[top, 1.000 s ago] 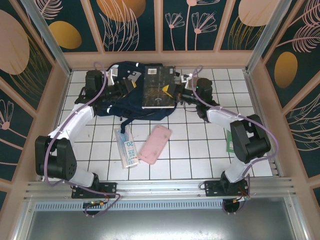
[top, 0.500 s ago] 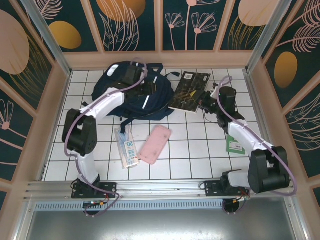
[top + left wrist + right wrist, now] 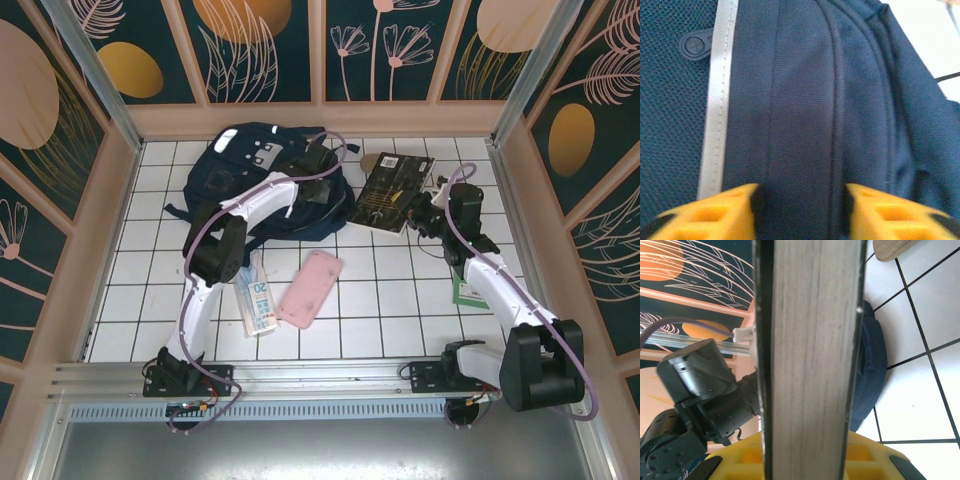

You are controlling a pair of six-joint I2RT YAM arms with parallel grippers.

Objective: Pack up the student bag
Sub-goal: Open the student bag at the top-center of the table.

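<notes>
My right gripper carries the dark book [image 3: 393,190] into the bag's nearer end [image 3: 337,208] next and releases it, as that end lies beyond the book from the gripper.
The student bag [image 3: 258,165], navy with grey reflective patches, lies at the back left of the tiled table. My left gripper [image 3: 318,182] is just above the bag's right side. In the left wrist view its yellow fingers [image 3: 715,212] stand apart, open, with flat navy fabric [image 3: 800,100] and a seam between them. A grey stripe [image 3: 717,100] runs along the left. My right gripper [image 3: 418,212] is shut on a dark book [image 3: 393,190], held tilted just right of the bag. In the right wrist view the book's page edge [image 3: 810,340] stands upright between the fingers, and the bag [image 3: 871,365] shows behind it.
A pink pencil case [image 3: 310,287] and a clear packet with a blue-and-white label [image 3: 254,295] lie on the tiles in front of the bag. A green item [image 3: 464,290] lies beside the right arm. Wooden walls enclose the table on three sides.
The left arm has swung rightward across the bag to its right side, and its jaws have narrowed a little. The right arm has carried the book off the bag to the right and tilted it.
</notes>
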